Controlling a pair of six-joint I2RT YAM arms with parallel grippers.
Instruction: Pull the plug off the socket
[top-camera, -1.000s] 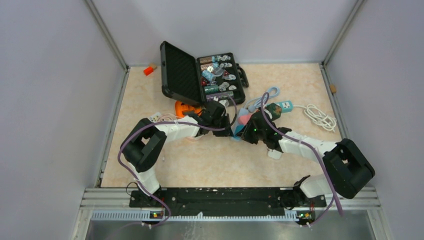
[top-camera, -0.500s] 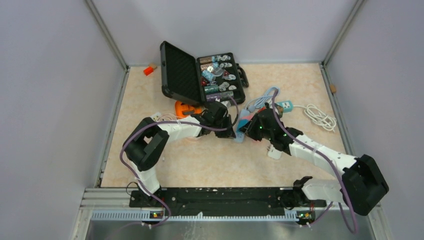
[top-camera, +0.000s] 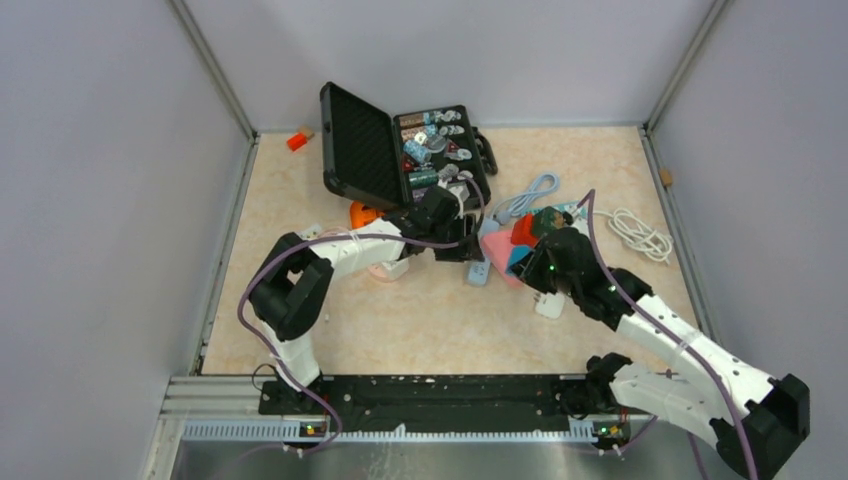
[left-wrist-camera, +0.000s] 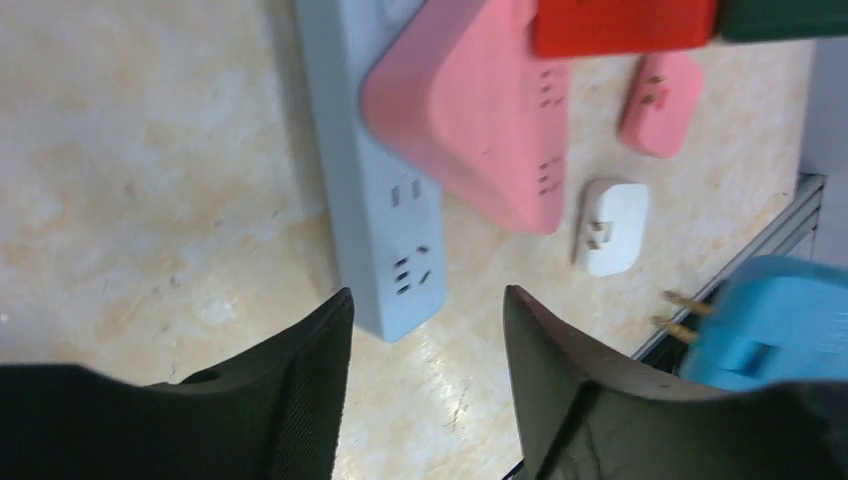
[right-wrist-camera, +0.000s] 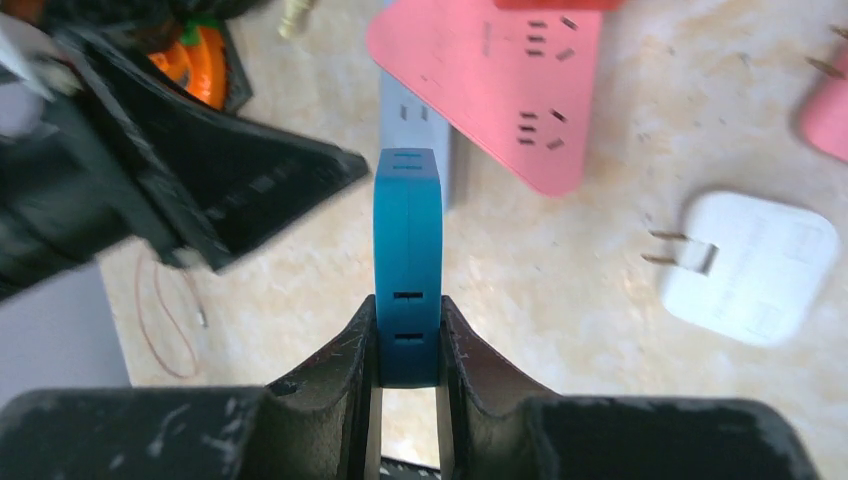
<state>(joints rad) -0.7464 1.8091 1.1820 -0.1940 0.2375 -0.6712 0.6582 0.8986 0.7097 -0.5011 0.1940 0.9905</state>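
The blue plug's pins are clear of the power strip (top-camera: 480, 270). Next, my right gripper moves back and down onto bare tabletop beside the white plug (top-camera: 531, 331) to release the blue plug.
The blue plug (right-wrist-camera: 407, 250) is clamped edge-on between the fingers of my right gripper (right-wrist-camera: 408, 320), up off the table and apart from the socket. Its two brass prongs point free in the left wrist view, on the plug (left-wrist-camera: 770, 320). The socket, a pale blue-grey power strip (left-wrist-camera: 370, 200), lies flat on the table with a pink triangular adapter (left-wrist-camera: 480, 110) across it. My left gripper (left-wrist-camera: 428, 300) hangs open just past the strip's near end, touching nothing. From above, the left gripper (top-camera: 472, 250) and right gripper (top-camera: 524, 256) sit either side of the strip (top-camera: 480, 270).
A white plug (top-camera: 550, 305) and a small pink plug (left-wrist-camera: 660, 105) lie loose near the strip. An open black tool case (top-camera: 400, 150) stands at the back. An orange object (top-camera: 362, 213) lies left of the left gripper, and a coiled white cable (top-camera: 640, 232) lies at the right.
The left gripper has opened and let go of the strip. The right arm has drawn back to the right with the blue plug, away from the strip.
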